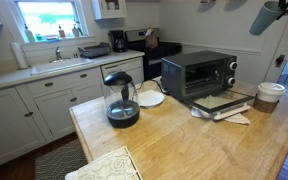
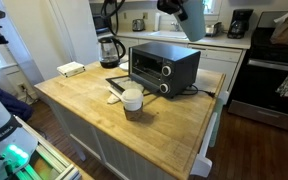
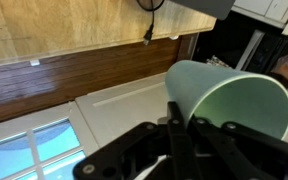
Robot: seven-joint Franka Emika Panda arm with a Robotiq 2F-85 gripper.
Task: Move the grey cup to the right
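I need to lower the cup onto the bare wood (image 2: 196, 110) beside the toaster oven and let go of the cup's rim, because that clear spot is below my gripper.
The grey cup (image 3: 234, 100) is a pale grey-teal tumbler. It fills the right of the wrist view, lying sideways with its open mouth toward the camera. My gripper (image 3: 174, 115) is shut on the cup's rim, with one finger inside and one outside. In both exterior views the cup (image 1: 271, 14) (image 2: 189, 20) hangs high in the air above the wooden island, well above the toaster oven. The black gripper (image 2: 170, 5) shows at the top edge.
On the wooden island (image 1: 174, 140) (image 2: 164, 120) stand a black toaster oven (image 1: 199, 72) (image 2: 164, 65), a glass carafe with a black lid (image 1: 121, 98) (image 2: 108, 47) and a white lidded paper cup (image 1: 270, 95) (image 2: 132, 99). A white dish (image 1: 150, 98) lies beside the oven.
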